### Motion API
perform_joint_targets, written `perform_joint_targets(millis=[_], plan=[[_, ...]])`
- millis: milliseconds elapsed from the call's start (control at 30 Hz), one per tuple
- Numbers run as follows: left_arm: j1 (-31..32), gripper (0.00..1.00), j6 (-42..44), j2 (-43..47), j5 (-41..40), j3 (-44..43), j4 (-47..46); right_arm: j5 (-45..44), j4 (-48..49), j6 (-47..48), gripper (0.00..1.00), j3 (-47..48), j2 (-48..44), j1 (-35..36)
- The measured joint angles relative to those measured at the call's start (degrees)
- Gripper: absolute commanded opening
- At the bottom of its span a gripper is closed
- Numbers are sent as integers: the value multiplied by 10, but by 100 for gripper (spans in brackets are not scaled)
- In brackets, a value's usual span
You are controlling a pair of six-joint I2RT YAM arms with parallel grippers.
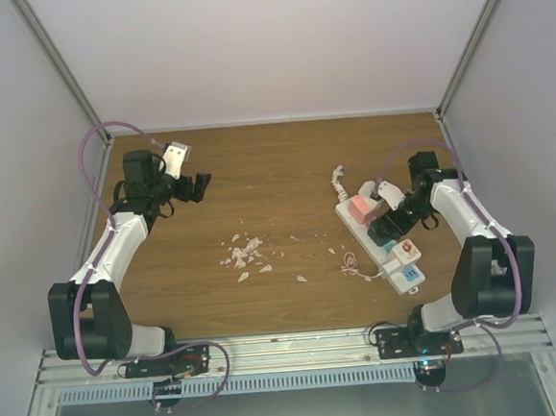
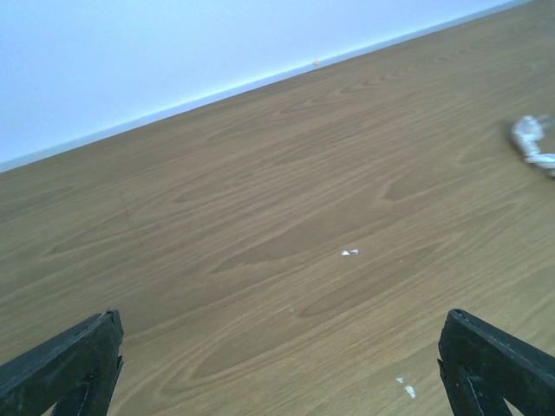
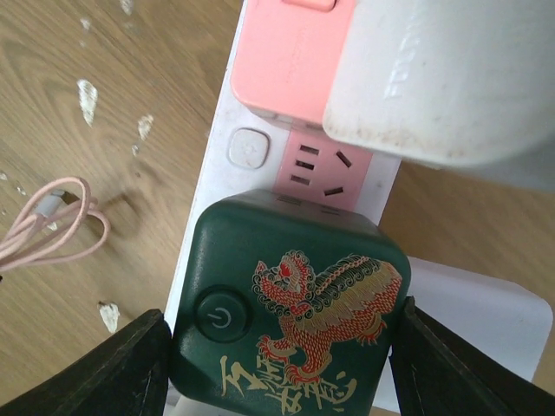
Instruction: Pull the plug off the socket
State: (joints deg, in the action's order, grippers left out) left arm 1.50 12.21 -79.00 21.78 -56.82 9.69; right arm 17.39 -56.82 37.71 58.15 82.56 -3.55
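Observation:
My left gripper is far away. My right gripper will turn and drag the green plug (image 3: 290,303) and socket toward the middle of the table, then open.
The socket, a long white power strip (image 1: 379,241), lies slanted at the right of the table. In the right wrist view its white body (image 3: 206,195) shows a pink outlet face (image 3: 323,165). A dark green plug (image 3: 290,303) with a red and gold lion print and a power button sits in the strip. My right gripper (image 3: 277,368) straddles this plug, with its fingers (image 3: 130,368) pressed on both sides. It also shows in the top view (image 1: 390,226). My left gripper (image 1: 199,185) is open and empty, far off at the left rear (image 2: 277,364).
A pink plug (image 3: 290,52) and a large white plug (image 3: 442,78) sit in the strip beyond the green one. A thin pink cable (image 3: 52,221) lies coiled left of the strip. White scraps (image 1: 246,254) litter the table's middle. Side walls close in the table.

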Motion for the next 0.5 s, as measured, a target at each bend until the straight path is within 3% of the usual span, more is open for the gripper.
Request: perform_joint_targets(millis=[300,500], plan=[[7,99,75,-3,115,-7,37,44,23,65,59,45,56,80],[74,99,184,-95,160,-112,112,68,28,97,62,73,89,131]])
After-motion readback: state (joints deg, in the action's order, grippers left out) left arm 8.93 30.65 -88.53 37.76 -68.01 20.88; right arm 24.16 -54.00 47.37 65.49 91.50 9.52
